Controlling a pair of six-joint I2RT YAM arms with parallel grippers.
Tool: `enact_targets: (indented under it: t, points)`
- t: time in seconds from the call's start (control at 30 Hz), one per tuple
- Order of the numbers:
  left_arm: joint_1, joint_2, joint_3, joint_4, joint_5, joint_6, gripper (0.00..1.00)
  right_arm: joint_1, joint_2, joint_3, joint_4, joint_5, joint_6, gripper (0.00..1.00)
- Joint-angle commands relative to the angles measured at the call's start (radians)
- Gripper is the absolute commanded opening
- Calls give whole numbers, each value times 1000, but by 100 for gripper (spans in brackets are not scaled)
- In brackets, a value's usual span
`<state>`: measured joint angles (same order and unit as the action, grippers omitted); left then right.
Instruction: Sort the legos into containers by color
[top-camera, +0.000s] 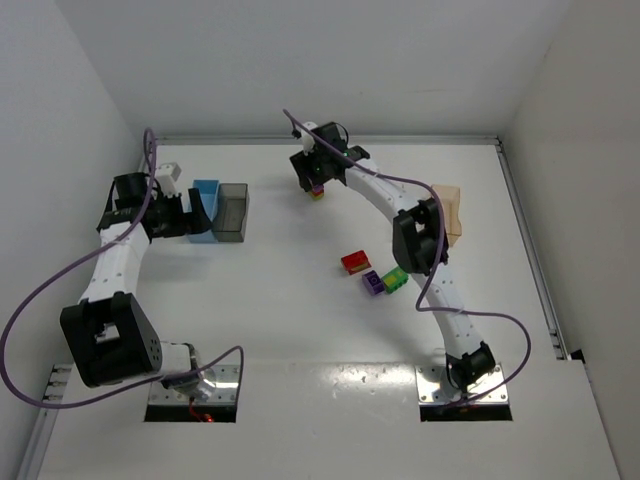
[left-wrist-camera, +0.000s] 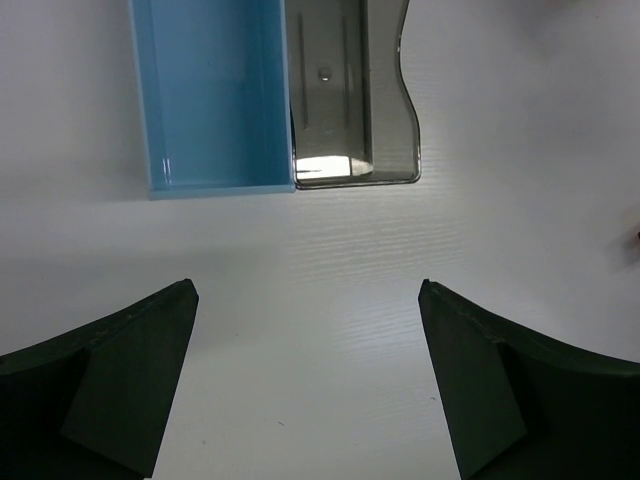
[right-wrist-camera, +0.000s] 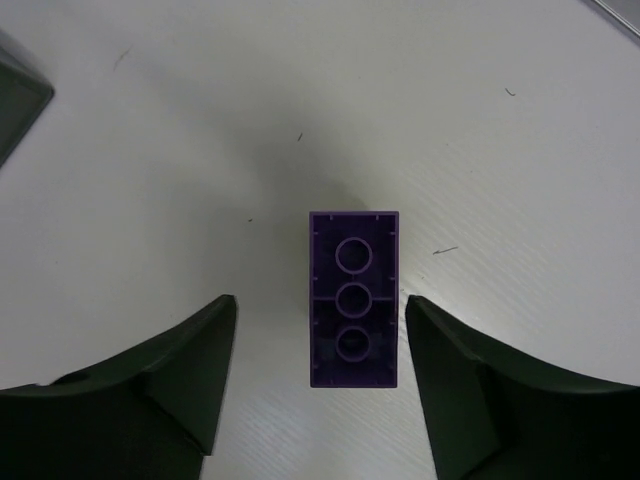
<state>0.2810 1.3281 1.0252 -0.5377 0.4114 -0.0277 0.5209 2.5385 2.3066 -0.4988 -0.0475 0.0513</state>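
I will swing my left gripper over next, tilting, to the clump (top-camera: 317, 191) on its right in the top view, onto the clump's yellow end showing past my right gripper.
A purple lego (right-wrist-camera: 353, 298) lies with its hollow underside up between the fingers of my right gripper (right-wrist-camera: 321, 298). The jaws are open, with a gap on each side of the brick. From above, my right gripper (top-camera: 316, 178) hangs over this multicolour clump (top-camera: 317, 191) at the back middle. A red lego (top-camera: 355, 262), a purple one (top-camera: 371, 282) and a green-yellow one (top-camera: 395, 280) lie mid-table. My left gripper (left-wrist-camera: 307, 284) is open and empty over bare table, just short of the light blue container (left-wrist-camera: 210, 95) and the dark grey container (left-wrist-camera: 350, 95).
A tan container (top-camera: 450, 212) stands at the right, partly hidden behind the right arm. The blue bin (top-camera: 205, 208) and the grey bin (top-camera: 231, 210) stand side by side at the back left, beside my left gripper (top-camera: 186, 219). White walls enclose the table.
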Motion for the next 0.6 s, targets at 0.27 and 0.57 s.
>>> enact_targets:
  t: [0.27, 0.57]
  points:
    - [10, 25, 24, 31, 49, -3, 100, -25, 5, 42, 36, -44, 24, 7]
    - [-41, -21, -54, 41, 181, 63, 100, -133, -204, -130, 26, -468, 198, 0]
